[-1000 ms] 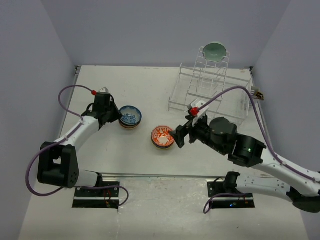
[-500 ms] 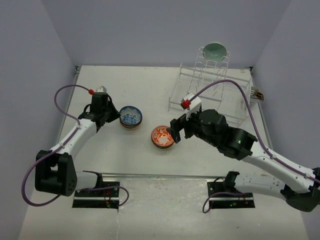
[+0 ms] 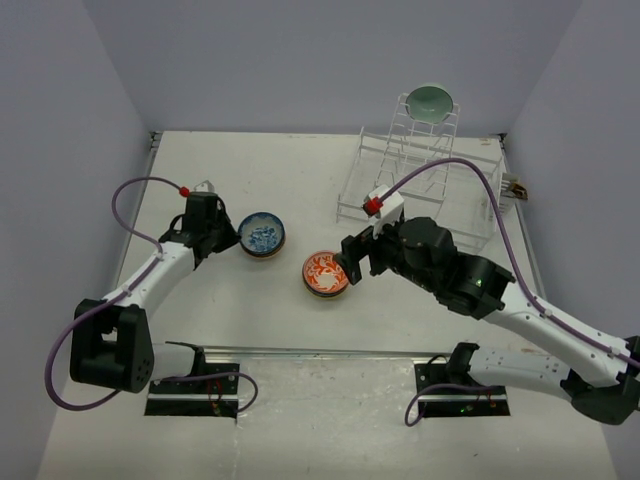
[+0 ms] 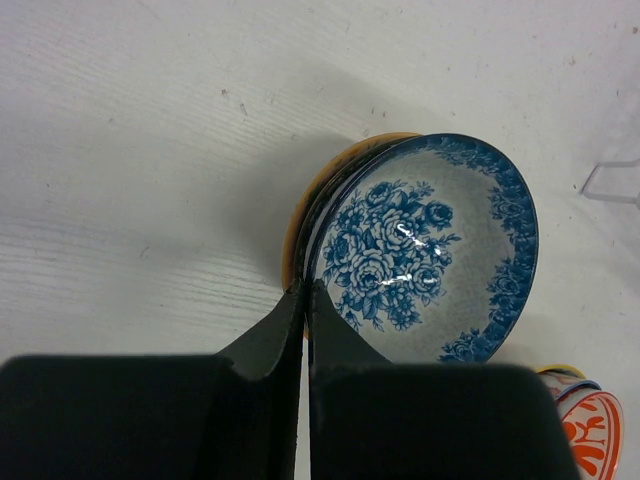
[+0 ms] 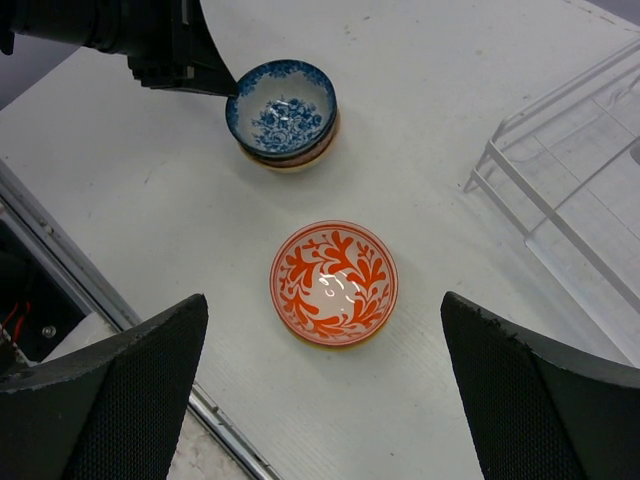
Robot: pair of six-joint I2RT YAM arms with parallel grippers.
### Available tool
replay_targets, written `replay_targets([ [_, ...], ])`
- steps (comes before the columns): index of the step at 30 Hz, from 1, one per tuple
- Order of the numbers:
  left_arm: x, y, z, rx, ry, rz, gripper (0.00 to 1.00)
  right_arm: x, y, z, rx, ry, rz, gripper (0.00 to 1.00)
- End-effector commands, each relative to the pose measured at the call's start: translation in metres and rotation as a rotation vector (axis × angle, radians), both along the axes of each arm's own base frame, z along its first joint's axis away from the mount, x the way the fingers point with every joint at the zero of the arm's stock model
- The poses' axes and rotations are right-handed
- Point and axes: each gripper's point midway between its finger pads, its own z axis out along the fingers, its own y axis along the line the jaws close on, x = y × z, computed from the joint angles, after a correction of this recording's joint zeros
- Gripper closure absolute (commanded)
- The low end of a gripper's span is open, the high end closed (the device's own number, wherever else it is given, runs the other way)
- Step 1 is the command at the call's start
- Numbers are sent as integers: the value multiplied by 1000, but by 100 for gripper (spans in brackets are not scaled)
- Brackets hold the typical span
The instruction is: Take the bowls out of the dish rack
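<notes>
The pale green bowl is the only one still in the rack, so my right gripper should next move outward and to the right in the top view and turn onto the pale green bowl's rim (image 3: 451,105).
The white wire dish rack (image 3: 420,185) stands at the back right, with a pale green bowl (image 3: 428,100) upright in its top tier. A blue flowered bowl (image 3: 262,234) sits stacked on a tan bowl (image 4: 300,215) on the table. My left gripper (image 3: 232,238) is shut on the blue bowl's left rim, which shows in the left wrist view (image 4: 304,288). An orange patterned bowl (image 3: 326,273) rests on the table. My right gripper (image 3: 350,268) is open wide and empty, hovering above the orange bowl (image 5: 333,282).
The rack's low base (image 5: 570,170) lies to the right of the orange bowl. A metal rail (image 3: 330,352) runs along the table's near edge. Side walls close in the table on the left and right.
My right arm moved a little to the left, closer over the orange bowl. My left arm shifted slightly while staying at the blue bowl's rim.
</notes>
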Motion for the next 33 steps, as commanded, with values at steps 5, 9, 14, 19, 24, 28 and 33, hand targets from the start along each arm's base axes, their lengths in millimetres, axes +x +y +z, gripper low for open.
replay_targets([
  [5, 5, 5, 27, 15, -70, 12, 87, 25, 0, 35, 107, -14, -68, 1],
  [9, 3, 6, 63, 7, -149, 8, 42, 62, -24, 67, 238, -20, -202, 1],
  [14, -14, 14, 141, 26, -306, 5, 0, 114, -69, 125, 517, -44, -423, 1],
  [19, -55, 20, 194, 101, -473, -94, 0, 180, -105, 153, 903, 73, -593, 1],
  [24, -87, 32, 192, 171, -517, -110, 0, 242, -155, 156, 1259, 63, -792, 1],
  [28, -95, 50, 181, 233, -547, -40, 0, 278, -181, 157, 1394, -4, -906, 2],
  [33, -99, 64, 177, 247, -558, 53, 0, 323, -203, 127, 1457, 11, -1054, 5],
])
